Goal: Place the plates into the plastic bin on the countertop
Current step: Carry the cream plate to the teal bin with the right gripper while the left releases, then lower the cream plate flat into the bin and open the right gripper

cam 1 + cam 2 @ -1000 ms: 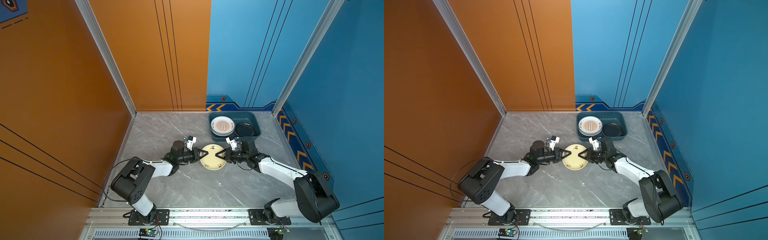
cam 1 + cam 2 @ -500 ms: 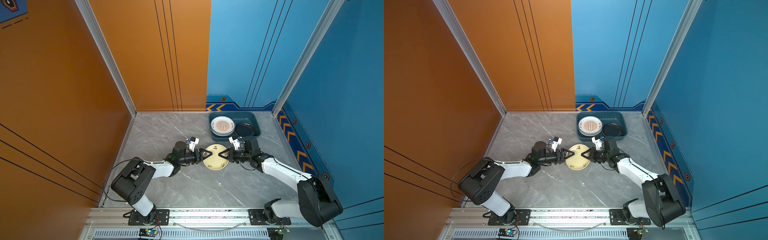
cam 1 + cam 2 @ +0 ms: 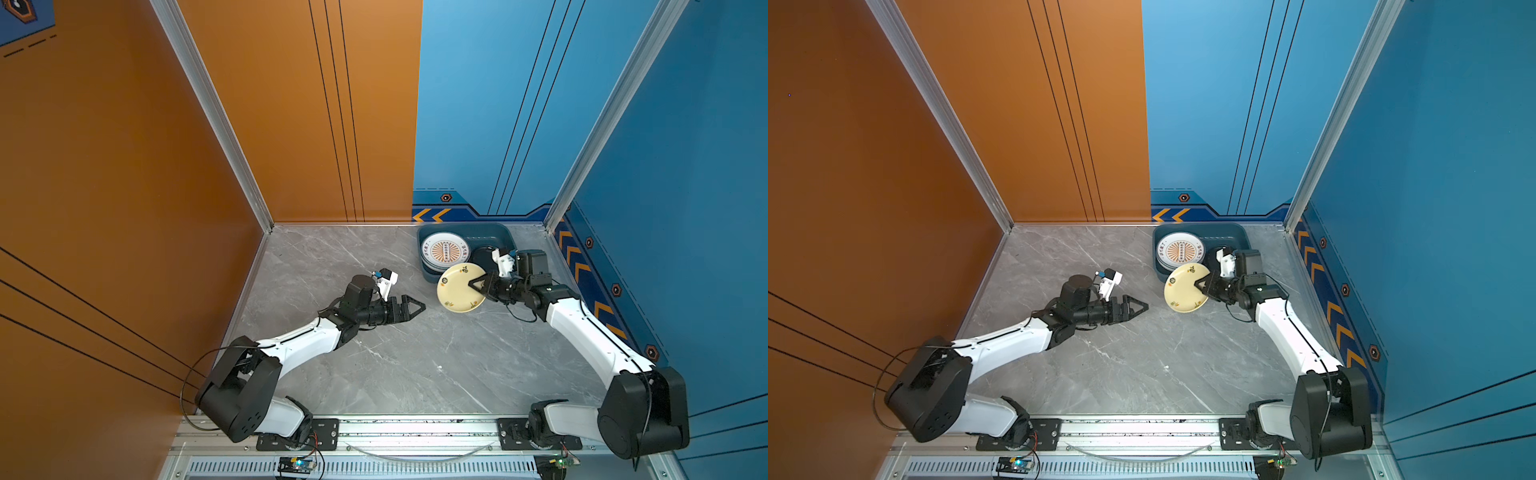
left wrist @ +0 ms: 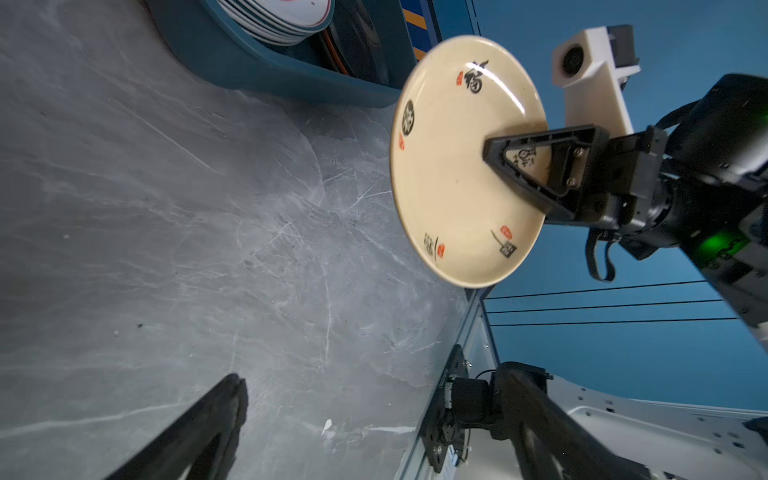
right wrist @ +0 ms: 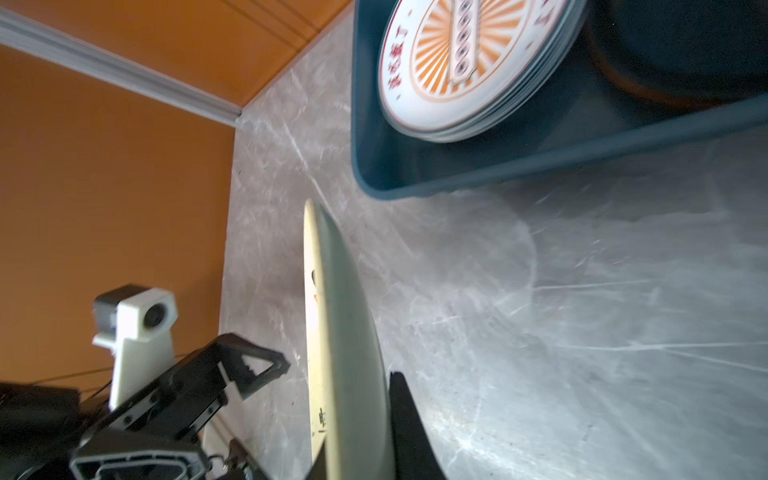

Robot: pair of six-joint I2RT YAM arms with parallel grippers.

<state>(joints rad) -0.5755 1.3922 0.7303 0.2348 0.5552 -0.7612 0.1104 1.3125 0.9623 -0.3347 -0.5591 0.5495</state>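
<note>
My right gripper should next move outward and then down onto the black plate (image 3: 482,255) (image 5: 684,48) to let go of the cream plate, because the sunburst stack fills the other half of the bin.
My right gripper (image 3: 478,284) (image 3: 1202,286) is shut on the rim of a cream plate (image 3: 457,291) (image 3: 1183,291). The plate hangs tilted above the countertop (image 3: 395,365), by the near edge of the plastic bin (image 3: 457,226) (image 3: 1200,226). In the right wrist view the cream plate (image 5: 332,332) stands edge-on between the right gripper (image 5: 353,415) jaws. My left gripper (image 3: 417,307) (image 3: 1140,308) is open, empty, and a short way left of the plate. A stack of plates with an orange sunburst plate (image 3: 445,250) (image 3: 1180,250) on top fills the bin's left half. A black plate (image 3: 482,255) lies beside it.
The bin sits at the back, right of centre, against the blue back wall, with a gap before the right wall. In the left wrist view the cream plate (image 4: 457,166) faces the camera, with the bin (image 4: 257,62) behind it. An aluminium rail (image 3: 374,428) with both arm bases runs along the front.
The left gripper opened, let go of the cream plate and stayed about where it was. The right gripper carried the plate up and toward the bin, tilting it.
</note>
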